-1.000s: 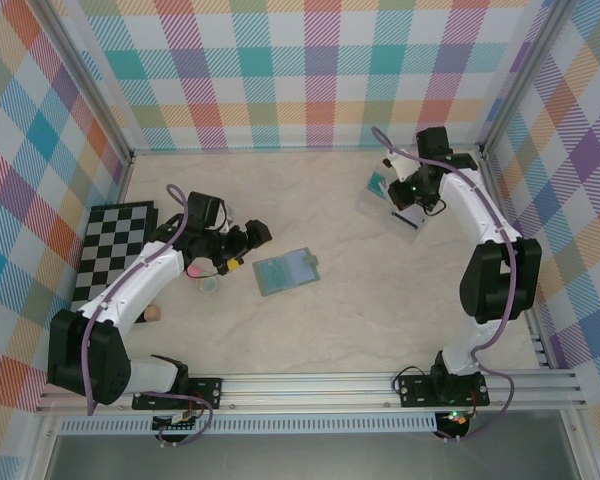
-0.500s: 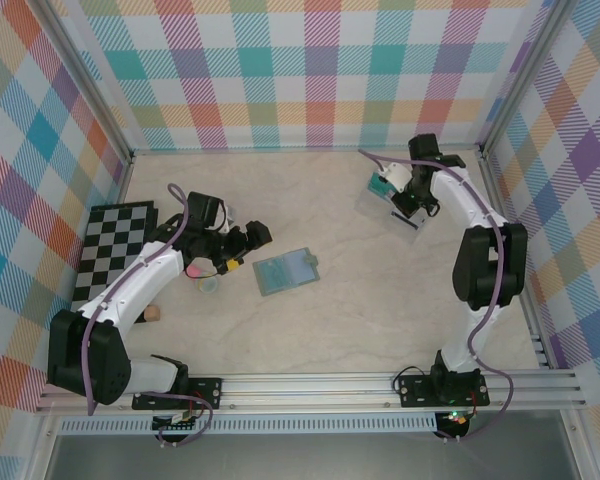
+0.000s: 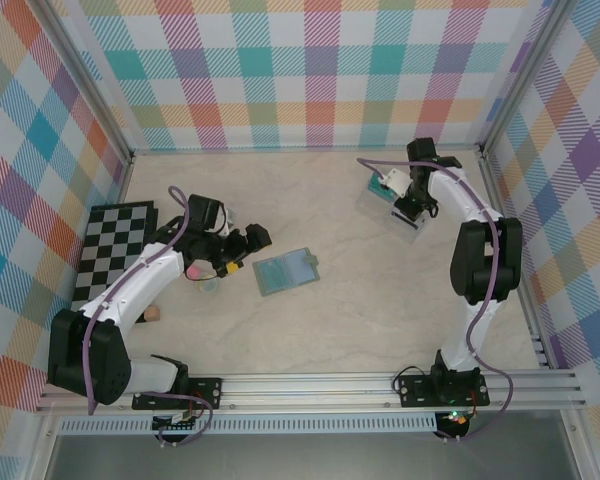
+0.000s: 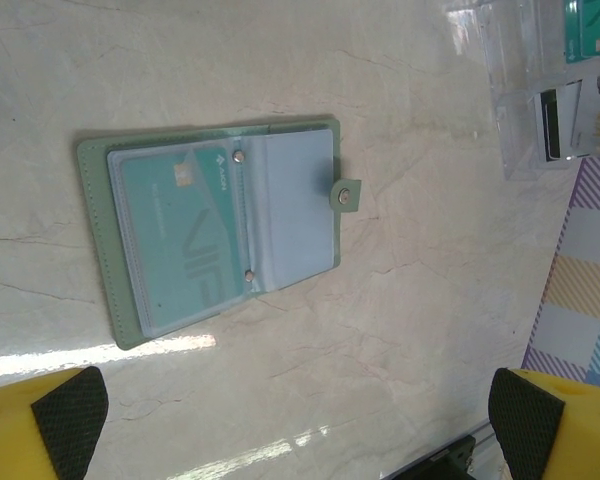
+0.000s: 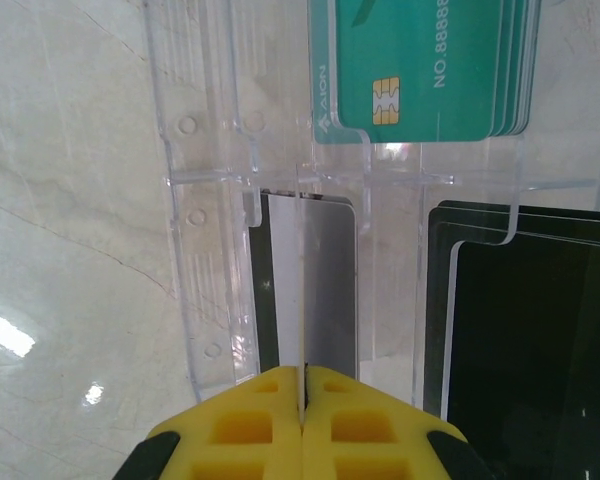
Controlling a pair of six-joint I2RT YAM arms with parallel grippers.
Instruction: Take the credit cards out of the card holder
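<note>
My right gripper needs to lower the edge-on credit card into the tray section (image 5: 330, 275) below, which already holds a pale card, and let go of the edge-on credit card there.
The card holder (image 3: 285, 270) lies open on the table, its tab strap to the right. In the left wrist view the card holder (image 4: 220, 225) shows a teal credit card (image 4: 175, 240) under a clear sleeve. My left gripper (image 3: 248, 250) hovers just left of it, open wide and empty, and its fingertips (image 4: 70, 420) stand apart from the holder. My right gripper (image 5: 303, 375) is shut on a thin pale credit card (image 5: 302, 300) seen edge-on over the clear tray (image 5: 195, 250). Teal credit cards (image 5: 430, 60) and dark ones (image 5: 540, 320) lie in the tray's compartments.
A black-and-white chequered board (image 3: 115, 250) lies at the left. A pink object (image 3: 193, 270), a small cup (image 3: 210, 285) and a tan bit (image 3: 153, 313) sit by the left arm. The clear tray (image 3: 380, 205) stands at the back right. Chequered walls close in three sides.
My right gripper has moved a little to the front over the clear tray with the pale card in it. The left arm and the card holder have stayed still.
</note>
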